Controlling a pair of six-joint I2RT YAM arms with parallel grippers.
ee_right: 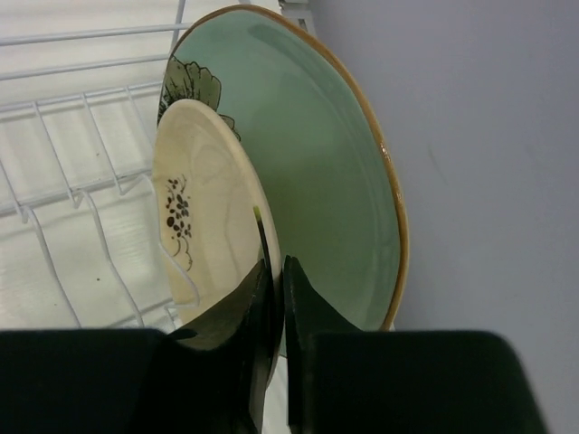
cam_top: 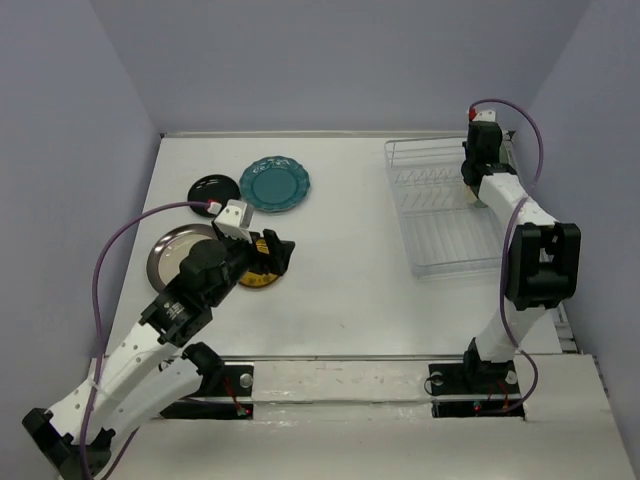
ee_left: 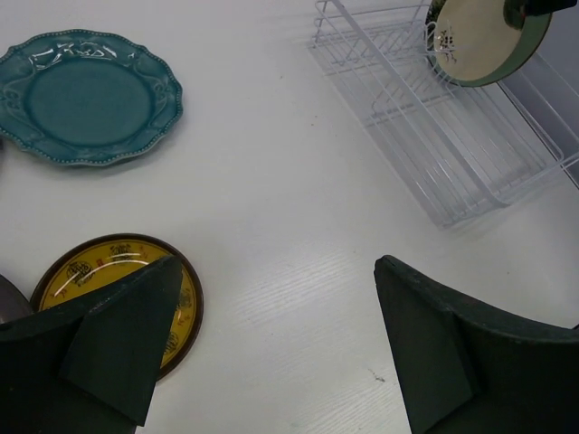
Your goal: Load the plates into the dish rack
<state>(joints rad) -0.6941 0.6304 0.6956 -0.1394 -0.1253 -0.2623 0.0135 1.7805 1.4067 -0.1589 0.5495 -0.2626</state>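
Note:
My open left gripper next moves outward from the yellow plate [ee_left: 99,267], turns and lowers onto the scalloped teal plate's near rim [ee_left: 92,157], since that lies uncovered.
My right gripper [ee_right: 276,271] is shut on the rim of the cream plate [ee_right: 204,208]. It holds the plate upright over the far right end of the white wire dish rack [cam_top: 440,215], just in front of the pale mint flower plate [ee_right: 326,172], which stands on edge there. My left gripper [ee_left: 271,307] is open and empty, high over the table beside the small yellow patterned plate [ee_left: 99,267]. One finger [ee_left: 127,334] overlaps that plate's edge. The scalloped teal plate [cam_top: 275,184], small black plate [cam_top: 212,187] and silver plate [cam_top: 172,250] lie flat at the left.
The rack [ee_left: 434,136] stands at the right, its near slots holding nothing. Purple walls close in the table on the left, back and right. My left arm's cable loops over the black plate's near edge.

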